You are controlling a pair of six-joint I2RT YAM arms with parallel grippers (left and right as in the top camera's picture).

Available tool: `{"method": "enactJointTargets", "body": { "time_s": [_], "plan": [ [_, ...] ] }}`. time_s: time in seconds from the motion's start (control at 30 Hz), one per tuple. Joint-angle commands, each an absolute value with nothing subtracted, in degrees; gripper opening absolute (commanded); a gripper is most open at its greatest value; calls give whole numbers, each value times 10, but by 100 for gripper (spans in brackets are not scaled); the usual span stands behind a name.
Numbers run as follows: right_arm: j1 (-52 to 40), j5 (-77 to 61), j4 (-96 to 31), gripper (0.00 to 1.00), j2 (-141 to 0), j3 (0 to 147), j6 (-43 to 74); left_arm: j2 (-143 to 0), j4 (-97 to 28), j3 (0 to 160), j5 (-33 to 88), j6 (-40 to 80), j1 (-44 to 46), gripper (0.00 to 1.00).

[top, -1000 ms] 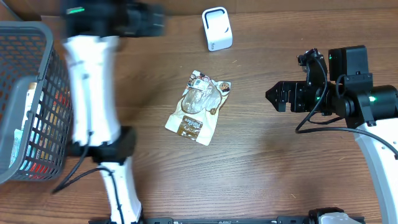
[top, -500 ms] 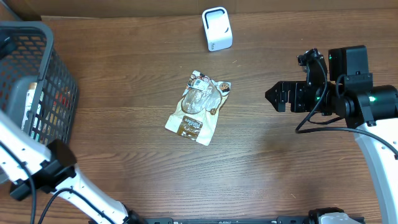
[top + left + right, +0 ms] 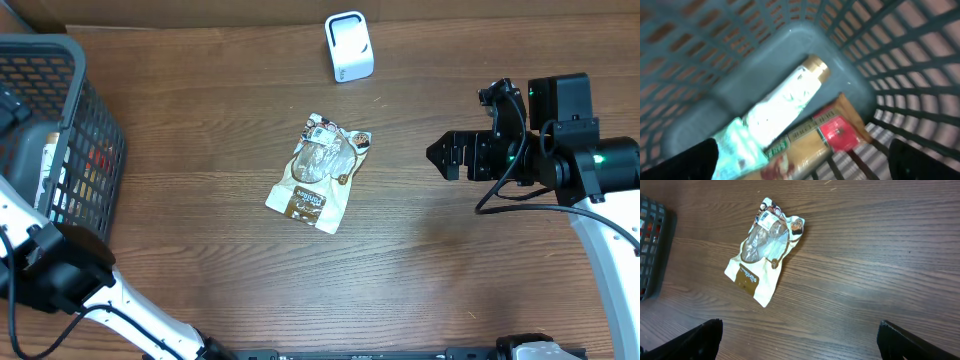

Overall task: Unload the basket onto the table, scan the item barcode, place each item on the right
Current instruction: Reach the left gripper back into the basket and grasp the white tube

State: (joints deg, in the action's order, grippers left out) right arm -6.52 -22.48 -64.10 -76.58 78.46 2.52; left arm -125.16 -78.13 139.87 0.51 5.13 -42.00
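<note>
My open left gripper lowers deeper into the basket (image 3: 100, 130) next, turning to set its fingers astride the tube's white body (image 3: 47, 161). The tube lies slanted below it.
A tan and white snack pouch (image 3: 320, 172) lies flat in the middle of the table, and it also shows in the right wrist view as the pouch (image 3: 765, 247). The white barcode scanner (image 3: 349, 46) stands at the back edge. My left gripper (image 3: 802, 160) is open inside the grey basket (image 3: 100, 130), hanging above a green-white tube with a gold cap (image 3: 785, 100) and a tan packet with a red label (image 3: 835, 132). My right gripper (image 3: 445, 157) is open over bare wood to the right of the pouch, with nothing between its fingers (image 3: 695, 340).
The basket's lattice walls (image 3: 920, 75) close in around the left gripper on all sides. The left arm (image 3: 70, 275) crosses the table's front left corner. A cardboard wall runs along the back.
The left arm has swung from above the table's left side over to the basket and lowered its gripper inside. The right arm and the pouch have not moved.
</note>
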Motion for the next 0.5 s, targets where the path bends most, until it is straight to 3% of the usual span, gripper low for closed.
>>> {"method": "enactJointTargets", "body": {
  "time_s": [0.0, 0.3, 0.47],
  "plan": [
    [-69, -226, -637, 100, -764, 799, 21, -1260, -734, 1332, -5, -38, -416, 95],
    [-69, -226, -635, 100, -764, 799, 21, -1260, -596, 1178, -10, -135, -416, 90],
    [-69, -226, -635, 100, -766, 799, 21, -1260, -513, 1098, -61, -143, -417, 97]
  ]
}}
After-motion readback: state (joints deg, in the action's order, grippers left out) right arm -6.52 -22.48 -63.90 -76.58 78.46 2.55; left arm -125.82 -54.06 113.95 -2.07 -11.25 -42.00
